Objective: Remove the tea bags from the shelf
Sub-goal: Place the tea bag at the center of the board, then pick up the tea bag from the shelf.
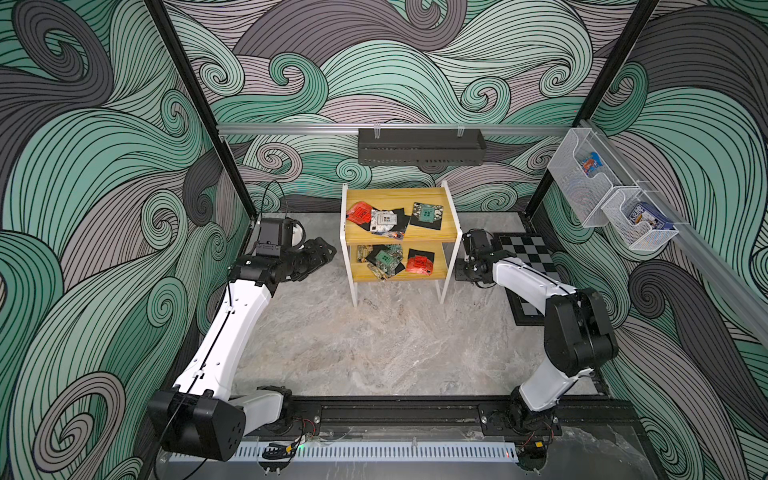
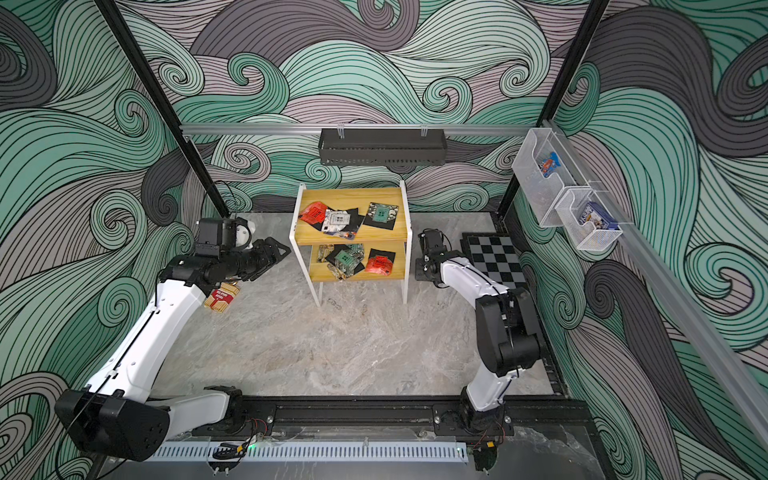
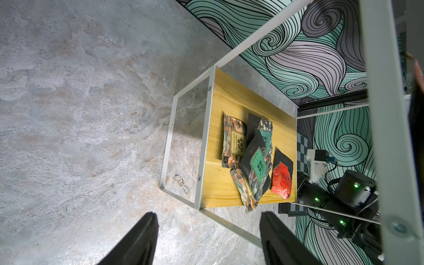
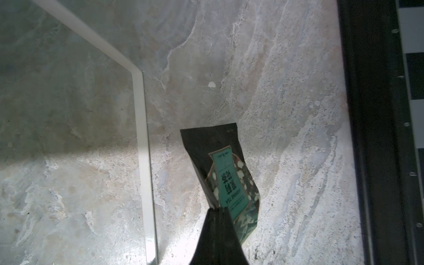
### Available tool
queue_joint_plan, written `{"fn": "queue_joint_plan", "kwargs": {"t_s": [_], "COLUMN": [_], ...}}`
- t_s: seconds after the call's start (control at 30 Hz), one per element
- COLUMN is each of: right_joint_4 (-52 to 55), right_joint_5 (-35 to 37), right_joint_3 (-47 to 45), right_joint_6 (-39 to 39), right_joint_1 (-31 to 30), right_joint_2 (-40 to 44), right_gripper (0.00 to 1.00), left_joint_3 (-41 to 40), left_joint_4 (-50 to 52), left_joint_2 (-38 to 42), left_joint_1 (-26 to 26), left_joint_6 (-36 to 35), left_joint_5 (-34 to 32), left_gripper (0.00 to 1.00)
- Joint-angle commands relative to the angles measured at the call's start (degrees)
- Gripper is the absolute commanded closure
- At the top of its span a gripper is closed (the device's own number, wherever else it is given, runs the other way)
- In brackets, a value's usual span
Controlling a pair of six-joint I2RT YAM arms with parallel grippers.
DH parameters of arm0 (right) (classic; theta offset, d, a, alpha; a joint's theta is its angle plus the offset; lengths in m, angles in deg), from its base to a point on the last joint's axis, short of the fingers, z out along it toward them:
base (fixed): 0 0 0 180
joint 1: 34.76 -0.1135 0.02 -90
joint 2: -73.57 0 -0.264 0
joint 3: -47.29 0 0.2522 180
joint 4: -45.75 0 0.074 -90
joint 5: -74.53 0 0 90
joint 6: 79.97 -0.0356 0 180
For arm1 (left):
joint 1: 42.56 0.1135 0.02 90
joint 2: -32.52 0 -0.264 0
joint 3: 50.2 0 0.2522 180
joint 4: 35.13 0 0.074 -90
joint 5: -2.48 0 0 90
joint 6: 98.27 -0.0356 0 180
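The bare tabletop beside the shelf leg is beneath my right gripper, so the gripper should move a little toward that leg and let go of the tea bag.
The shelf (image 1: 390,194) (image 2: 353,196) stands at the back middle of the table, with tea bags on both tiers. The upper board carries a red one (image 1: 359,212), a white one (image 1: 383,220) and a teal one (image 1: 427,214). On the lower board (image 3: 227,96) lies an overlapping pile of tea bags (image 3: 257,160), a red one (image 3: 281,179) among them. My left gripper (image 3: 207,214) (image 1: 328,251) is open and empty, left of the shelf and level with its lower tier. Over the table right of the shelf leg (image 4: 143,160), my right gripper (image 4: 218,210) is shut on a teal-labelled tea bag (image 4: 227,181).
A red-and-white carton (image 2: 221,296) lies on the table under my left arm. A checkerboard (image 1: 528,253) lies at the right behind my right arm. A black tray (image 1: 419,145) hangs on the back wall, and two mesh bins (image 1: 582,174) (image 1: 640,224) hang on the right rail.
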Motion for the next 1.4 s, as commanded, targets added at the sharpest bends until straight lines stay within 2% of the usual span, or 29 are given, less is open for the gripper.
{"fn": "queue_joint_plan", "kwargs": {"t_s": [0.0,0.23,0.37,0.53,0.63,0.9,1.1,1.37], "right_joint_4": [-1.1,-1.1,-1.1,-1.0,-1.0,0.4,2.8,6.8], "right_joint_5": [-2.1,-5.4,-6.9,-8.1,-8.2,-7.7,-8.5,-9.3], "right_joint_3": [1.7,3.9,4.8,5.0,4.8,4.2,3.2,3.7], "right_joint_6": [-1.8,-3.8,-4.6,-4.9,-4.8,-4.6,-5.7,-5.5], "right_joint_1": [-0.3,-0.3,-0.3,-0.4,-0.3,1.2,3.7,5.5], "right_joint_2": [-2.1,-5.0,-5.4,-5.1,-4.3,-0.3,5.9,13.9], "right_gripper": [1.0,1.0,0.92,0.74,0.72,0.66,0.6,0.55], "left_joint_3": [-0.2,0.0,0.3,0.3,0.7,2.5,4.4,11.4], "left_joint_4": [-1.5,-1.7,-1.7,-1.8,-1.8,-0.7,0.8,3.4], "left_joint_2": [-0.9,-2.0,-2.3,-2.7,-3.0,-2.9,-2.4,-3.7], "left_joint_1": [0.5,0.5,0.6,0.8,0.8,0.9,0.9,0.9], "left_joint_6": [-0.2,-0.4,-0.3,-0.4,-0.4,-1.0,-2.1,-4.6], "left_joint_5": [-0.5,-0.8,-0.8,-0.9,-0.9,-1.5,-2.4,-2.9], "left_gripper": [0.27,0.27,0.27,0.27,0.27,0.27,0.27,0.27]}}
